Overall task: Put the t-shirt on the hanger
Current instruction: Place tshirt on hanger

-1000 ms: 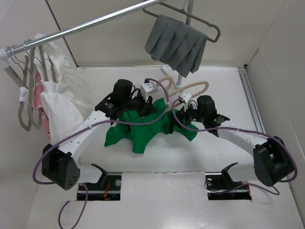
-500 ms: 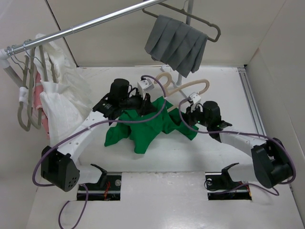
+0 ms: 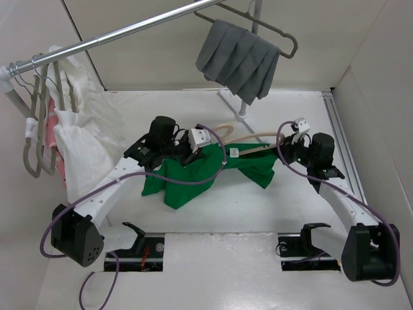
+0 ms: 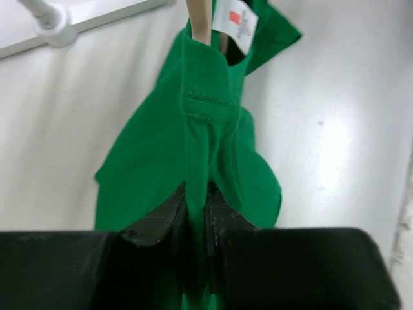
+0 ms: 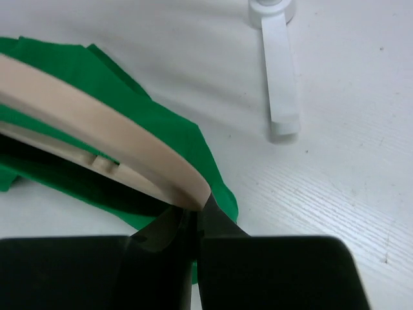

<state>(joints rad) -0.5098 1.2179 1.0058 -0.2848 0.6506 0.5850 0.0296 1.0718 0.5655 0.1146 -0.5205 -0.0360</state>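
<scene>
My right gripper rises next and works the green fabric (image 3: 273, 161) (image 5: 224, 196) over the end of the hanger's arm. It should release the fabric only after that, since the end of that arm still sticks out of the shirt.
The bright green t-shirt (image 3: 193, 173) lies bunched on the table between the arms. My left gripper (image 3: 191, 154) is shut on its ribbed collar (image 4: 201, 90), which shows in the left wrist view between the jaws (image 4: 197, 197). The cream hanger (image 3: 258, 136) runs through the shirt, one arm coming out on the right. My right gripper (image 3: 284, 152) is shut on the green fabric (image 5: 161, 129) by the end of that arm (image 5: 103, 123), which is seen at the fingertips in the right wrist view (image 5: 193, 216). The white neck label (image 4: 235, 16) sits beside the hanger's neck (image 4: 200, 19).
A grey pleated cloth (image 3: 239, 58) hangs from the metal rail (image 3: 116, 35) at the back. White garments (image 3: 80, 145) hang at the left. The white stand foot (image 5: 281, 71) lies on the table behind the shirt. A side wall (image 3: 377, 129) bounds the right.
My right gripper closed on the green fabric by the hanger's end and swung right, pulling the fabric along. The shirt stretched sideways. The left gripper kept its grip on the collar.
</scene>
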